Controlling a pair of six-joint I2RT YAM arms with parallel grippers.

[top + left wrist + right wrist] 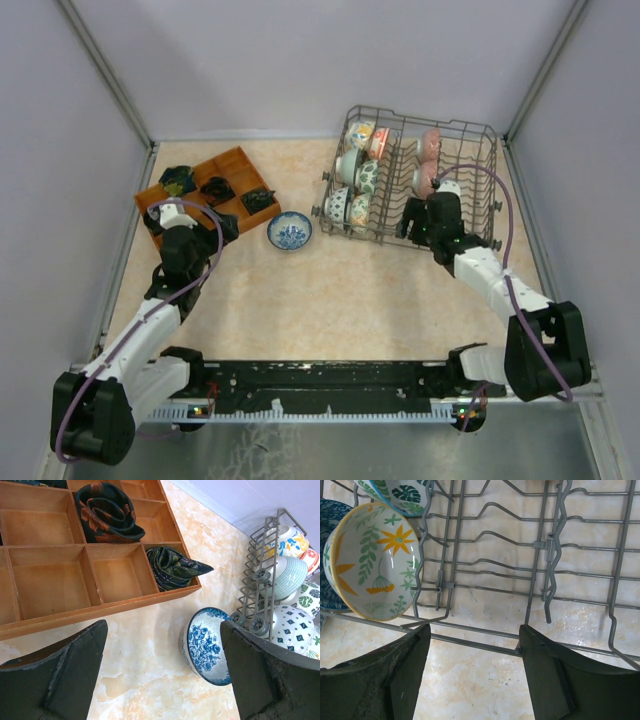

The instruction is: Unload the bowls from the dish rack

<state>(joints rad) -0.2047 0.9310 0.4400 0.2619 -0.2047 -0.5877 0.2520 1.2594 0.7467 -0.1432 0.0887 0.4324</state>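
Observation:
The right gripper should move outward over the dish rack's bare wires, turn, and come onto the nearer pink bowl's rim (431, 176), as the empty rows leave space beside it.
The grey wire dish rack (470, 135) stands at the back right with several bowls on edge in it: patterned ones (352, 165) in its left rows, pink ones (428, 150) further right. One blue-white floral bowl (290, 231) sits upright on the table, left of the rack. My left gripper (222, 226) hovers open and empty by the wooden tray; the floral bowl (205, 645) shows beside its right finger (250, 670). My right gripper (474, 632) is open and empty over the rack's near rim (470, 642). A yellow-flower bowl (370, 565) leans in the tines to its left.
A brown wooden compartment tray (236, 161) lies at the back left with dark folded cloths (107, 512) in some compartments. Grey walls close in the table at the back and both sides. The rack's right rows near my right gripper (415, 222) hold bare tines (550, 555).

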